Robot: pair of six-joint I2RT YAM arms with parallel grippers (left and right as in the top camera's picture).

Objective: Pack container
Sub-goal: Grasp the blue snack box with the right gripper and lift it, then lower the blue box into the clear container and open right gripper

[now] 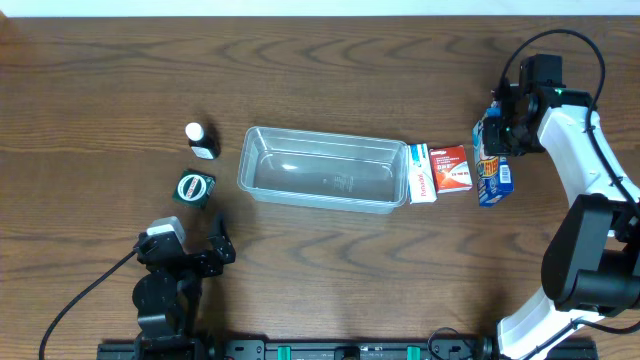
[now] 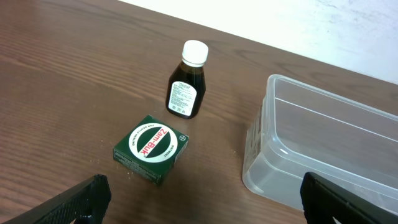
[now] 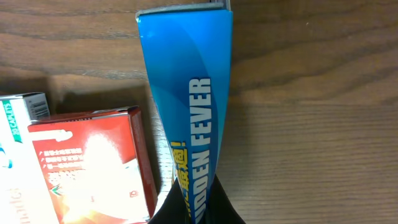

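Note:
The blue box [image 1: 491, 165] points crosswise to the container, so I will lift my right gripper, swing and turn it over the container's far half [image 1: 334, 153], then lower it and let go.
The clear plastic container [image 1: 320, 168] sits at the table's middle and holds nothing; its near corner shows in the left wrist view [image 2: 323, 149]. My right gripper [image 1: 497, 135] is shut on a blue box [image 1: 491, 165] [image 3: 193, 106] at the right, beside a red box [image 1: 452, 168] [image 3: 93, 165] and a white and green box [image 1: 421, 172]. My left gripper [image 2: 199, 205] is open and empty near the table's front left, short of a green Zam-Buk box [image 2: 151, 148] [image 1: 194, 187] and a dark bottle with a white cap [image 2: 188, 81] [image 1: 201, 141].
The white and green box lies right against the container's right end, with the red box just beyond it. The bottle and the green box stand left of the container. The table's far edge meets a white wall.

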